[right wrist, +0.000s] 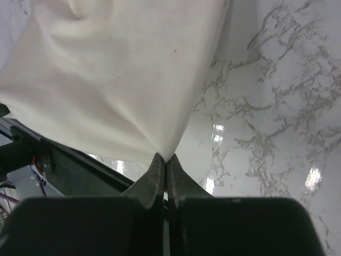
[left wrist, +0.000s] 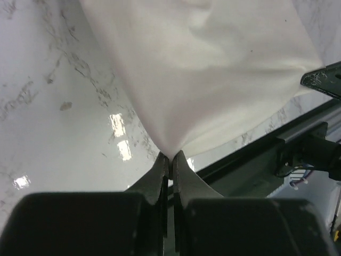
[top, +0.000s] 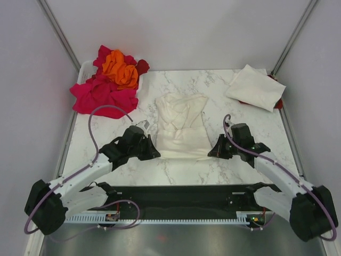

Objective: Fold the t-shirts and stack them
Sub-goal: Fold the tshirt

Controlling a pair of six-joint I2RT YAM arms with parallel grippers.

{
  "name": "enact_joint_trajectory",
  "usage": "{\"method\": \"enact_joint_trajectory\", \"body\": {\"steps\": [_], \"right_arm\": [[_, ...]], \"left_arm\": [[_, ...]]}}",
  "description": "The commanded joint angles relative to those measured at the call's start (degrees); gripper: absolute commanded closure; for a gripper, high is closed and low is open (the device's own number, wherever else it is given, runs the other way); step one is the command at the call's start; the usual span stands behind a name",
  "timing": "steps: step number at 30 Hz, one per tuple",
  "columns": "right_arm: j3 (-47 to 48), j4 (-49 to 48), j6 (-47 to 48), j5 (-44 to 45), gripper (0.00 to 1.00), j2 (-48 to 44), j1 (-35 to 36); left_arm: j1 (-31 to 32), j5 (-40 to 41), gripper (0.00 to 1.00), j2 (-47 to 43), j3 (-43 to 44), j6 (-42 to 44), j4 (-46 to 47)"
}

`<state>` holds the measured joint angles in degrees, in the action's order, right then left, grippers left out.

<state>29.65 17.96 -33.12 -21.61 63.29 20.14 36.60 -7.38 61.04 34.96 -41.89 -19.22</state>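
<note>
My left gripper will bring the held near corner outward onto the t-shirt's far edge (top: 162, 100) and let go of it. This will fold the still outstretched cloth double.
A cream t-shirt (top: 181, 125) lies rumpled in the middle of the marble table. My left gripper (top: 154, 152) is shut on its near left corner, and the cloth (left wrist: 213, 80) stretches away from the closed tips (left wrist: 171, 156). My right gripper (top: 212, 153) is shut on its near right corner, and the cloth (right wrist: 117, 80) fans out from the tips (right wrist: 164, 158). A loose pile of magenta-pink (top: 101, 96), orange (top: 120, 69) and dark red (top: 143, 66) t-shirts sits at the back left. A folded cream t-shirt (top: 256, 86) lies at the back right over a dark red one (top: 278, 104).
The marble table (top: 256, 133) is bounded by grey walls left and right. A black rail (top: 181, 200) and the arm bases run along the near edge. A white bin edge (top: 82, 69) shows under the coloured pile.
</note>
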Motion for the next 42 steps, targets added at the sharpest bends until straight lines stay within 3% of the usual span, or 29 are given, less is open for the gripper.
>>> {"method": "enact_joint_trajectory", "body": {"steps": [1, 4, 8, 17, 26, 33, 34, 35, 36, 37, 38, 39, 40, 41, 42], "right_arm": [[1.90, 13.56, -0.01, 2.97, 1.00, -8.51, -0.01], [6.20, 18.32, -0.36, 4.11, 1.00, -12.30, 0.07], [13.40, 20.71, 1.04, 6.75, 1.00, -10.65, -0.01], [31.51, 20.45, 7.01, 13.25, 1.00, 6.31, -0.36], [47.94, 20.28, 9.13, 14.49, 1.00, 24.85, -1.16], [65.92, 21.76, 9.57, 15.89, 0.98, 44.42, -3.44], [68.93, 23.25, 9.57, 17.63, 0.98, 47.08, -4.31], [71.84, 23.35, 9.31, 19.04, 0.89, 49.71, -4.49], [78.56, 23.70, 9.39, 20.80, 0.67, 55.48, -4.76], [82.46, 25.36, 9.39, 24.29, 0.43, 58.50, -5.37], [87.02, 27.29, 9.57, 25.11, 0.12, 61.75, -5.72], [97.51, 30.35, 9.31, 26.17, 0.08, 67.61, -6.16], [102.23, 36.30, 9.22, 27.39, 0.06, 69.76, -6.51], [104.97, 37.40, 9.22, 29.15, 0.04, 70.56, -6.61], [104.13, 37.33, 9.39, 29.43, 0.03, 68.66, -6.61]], "left_arm": [[2.15, 0.52, 0.98, -6.36, 0.72, -5.30, -9.24], [2.60, 0.96, 0.98, -8.30, 5.54, -4.88, -14.59], [2.51, 2.89, 0.98, -5.41, 17.82, -0.84, -19.97], [-0.73, 9.22, 0.98, 8.11, 34.19, 6.55, -23.93], [-8.03, 4.04, 0.97, 22.09, 47.72, 12.79, -24.37], [-13.65, 2.36, 0.94, 40.10, 63.10, 17.27, -26.39], [-14.97, 2.63, 0.93, 46.83, 65.47, 17.28, -26.39], [-15.59, 3.07, 0.90, 50.37, 71.07, 17.37, -26.57], [-16.20, 3.33, 0.80, 54.06, 74.78, 17.72, -27.35], [-17.43, 2.81, 0.55, 58.71, 79.25, 17.46, -29.45], [-17.96, 1.59, 0.47, 66.68, 89.56, 17.11, -33.99], [-18.31, 0.53, 0.30, 71.19, 95.32, 16.67, -37.08], [-18.41, -0.87, 0.27, 74.72, 101.30, 17.01, -39.64], [-18.41, -1.67, 0.24, 80.32, 112.23, 17.19, -41.93], [-18.41, -2.98, 0.22, 82.12, 117.22, 17.19, -46.91]]}}
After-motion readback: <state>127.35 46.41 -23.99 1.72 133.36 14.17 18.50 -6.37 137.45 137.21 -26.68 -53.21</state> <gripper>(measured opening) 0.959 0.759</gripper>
